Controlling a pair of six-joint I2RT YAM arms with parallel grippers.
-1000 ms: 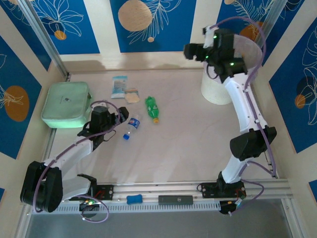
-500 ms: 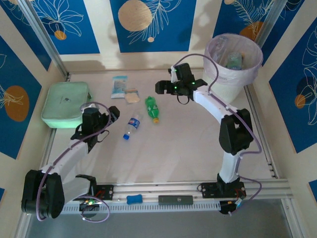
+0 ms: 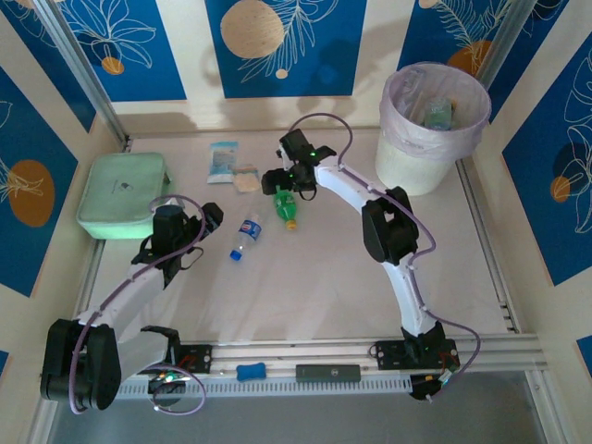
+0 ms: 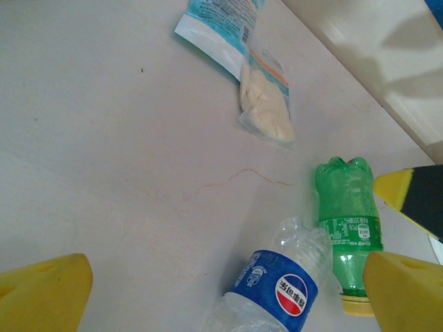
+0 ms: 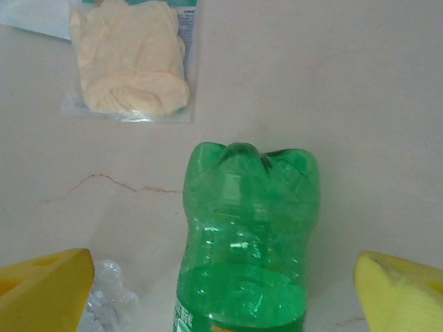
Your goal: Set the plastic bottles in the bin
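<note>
I will next move my right gripper down and a little back onto the bottle's middle [image 3: 286, 209] [image 5: 242, 283], and then close it around the bottle.
A green bottle [image 3: 286, 205] [image 4: 346, 221] [image 5: 246, 235] lies on the table, its yellow cap towards the near side. My right gripper [image 3: 285, 183] [image 5: 223, 261] hangs open over its base end, one yellow finger on each side, not touching it. Just left of it lies a crushed clear bottle [image 3: 245, 235] [image 4: 277, 290] with a blue label and cap. My left gripper [image 3: 211, 222] [image 4: 227, 277] stands open to the left of the clear bottle, which lies ahead between its fingers. The bin [image 3: 407, 166], cream-white with a pink liner, stands at the far right.
A mint-green lidded box stands at the far left. A blue-white packet [image 3: 222, 159] [image 4: 221, 28] and a clear packet of cream stuff [image 3: 247, 178] [image 5: 131, 62] lie just beyond the bottles. Bottles [image 3: 435, 111] lie inside the bin.
My right arm has swung from over the bin leftward and down to the green bottle, its jaws a little wider. My left gripper has drawn back slightly from the clear bottle.
</note>
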